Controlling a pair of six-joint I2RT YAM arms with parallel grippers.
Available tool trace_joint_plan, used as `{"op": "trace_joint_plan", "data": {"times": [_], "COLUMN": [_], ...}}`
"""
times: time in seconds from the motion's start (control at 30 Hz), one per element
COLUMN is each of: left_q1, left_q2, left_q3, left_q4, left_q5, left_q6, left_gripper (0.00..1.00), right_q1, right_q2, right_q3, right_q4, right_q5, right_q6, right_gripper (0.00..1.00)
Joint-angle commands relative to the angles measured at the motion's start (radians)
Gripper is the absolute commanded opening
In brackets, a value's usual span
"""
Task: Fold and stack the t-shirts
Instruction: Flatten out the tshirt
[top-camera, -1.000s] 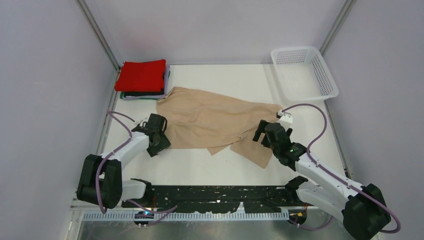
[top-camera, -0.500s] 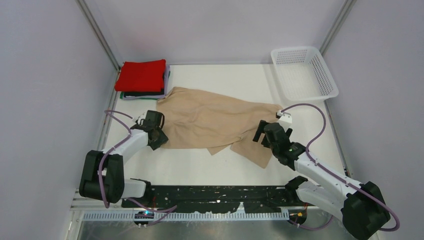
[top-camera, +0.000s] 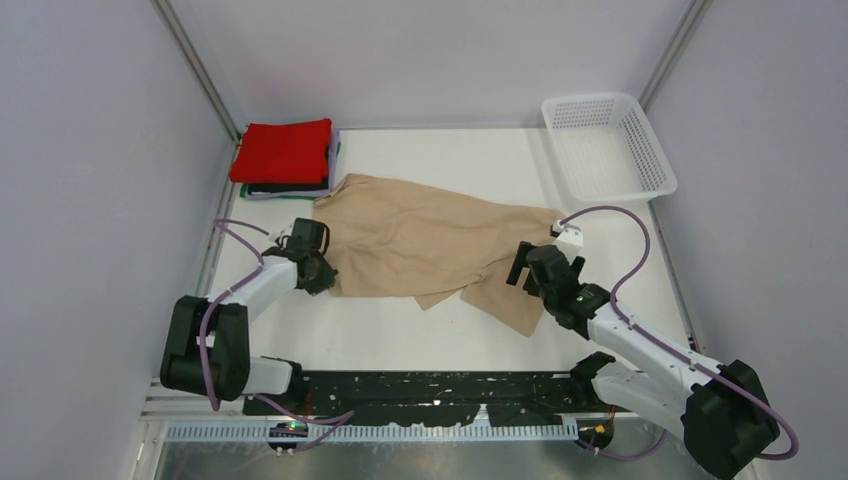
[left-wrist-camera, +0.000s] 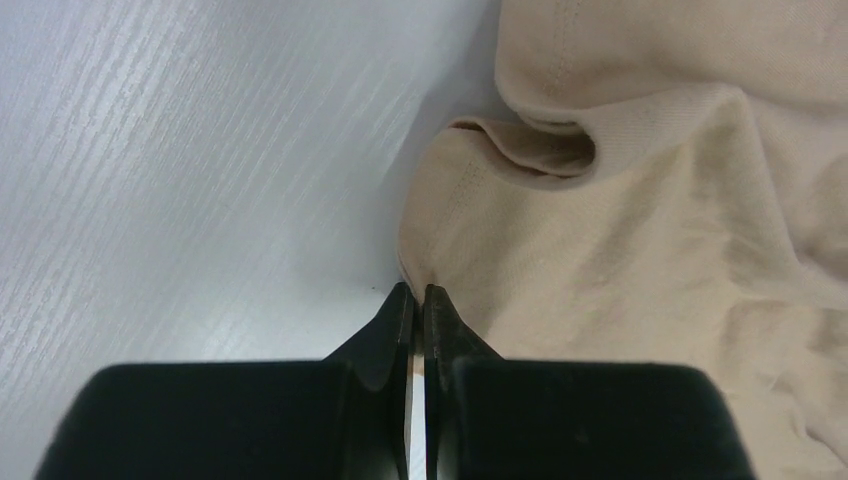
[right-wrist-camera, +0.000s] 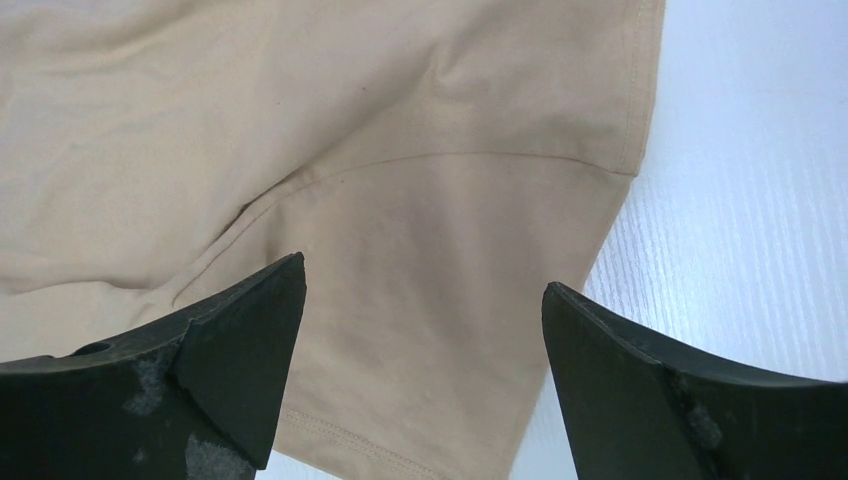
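The right gripper moves back next, then down onto the sleeve's stitched hem by its near corner, since that hem lies nearer my base.
A beige t-shirt (top-camera: 420, 240) lies spread and rumpled across the middle of the table. My left gripper (top-camera: 322, 275) sits at its near-left corner, jaws shut on the edge of the cloth (left-wrist-camera: 440, 240); the pinched hem bunches right at the fingertips (left-wrist-camera: 402, 300). My right gripper (top-camera: 520, 268) hovers open over a sleeve (right-wrist-camera: 440, 300) at the shirt's right side, one finger on each side of it, nothing held. Folded t-shirts form a stack (top-camera: 285, 158) at the back left, a red one on top with darker edges showing below.
A white mesh basket (top-camera: 606, 145) stands at the back right corner. Grey walls close in the table on the left, back and right. Cables loop from both arms over the table (top-camera: 380, 330).
My left gripper slid forward onto the shirt's near-left corner and closed its jaws on the hem. The right arm stayed where it was, open.
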Motion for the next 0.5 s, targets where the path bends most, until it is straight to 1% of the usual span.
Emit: {"op": "trace_joint_plan", "data": {"times": [0.0,0.07,0.13,0.23,0.3,0.37,0.47], "left_q1": [0.004,0.005,0.005,0.003,0.003,0.003,0.003], "left_q2": [-0.080,-0.117,-0.149,-0.188,-0.207,-0.219,-0.229], "left_q3": [0.007,-0.005,-0.015,-0.029,-0.041,-0.045,-0.052], "left_q4": [-0.002,-0.009,-0.020,-0.012,-0.002,-0.001,0.000], "left_q5": [0.017,0.003,-0.006,-0.003,-0.018,-0.024,-0.018], "left_q6": [0.030,0.036,0.038,0.044,0.044,0.048,0.049], "left_gripper": [0.00,0.00,0.00,0.00,0.00,0.00,0.00], "right_q1": [-0.002,-0.002,-0.002,0.003,0.034,0.068,0.101], "right_q2": [0.003,0.006,0.018,0.050,0.068,0.079,0.090], "right_q3": [0.069,0.096,0.128,0.158,0.165,0.164,0.172], "right_q4": [-0.051,-0.123,-0.254,-0.374,-0.443,-0.493,-0.547], "right_q5": [0.028,-0.006,-0.078,-0.238,-0.308,-0.339,-0.346], "right_q6": [-0.012,-0.019,-0.033,-0.046,-0.044,-0.038,-0.043], "right_gripper": [0.95,0.95,0.96,0.99,1.00,1.00,0.96]}}
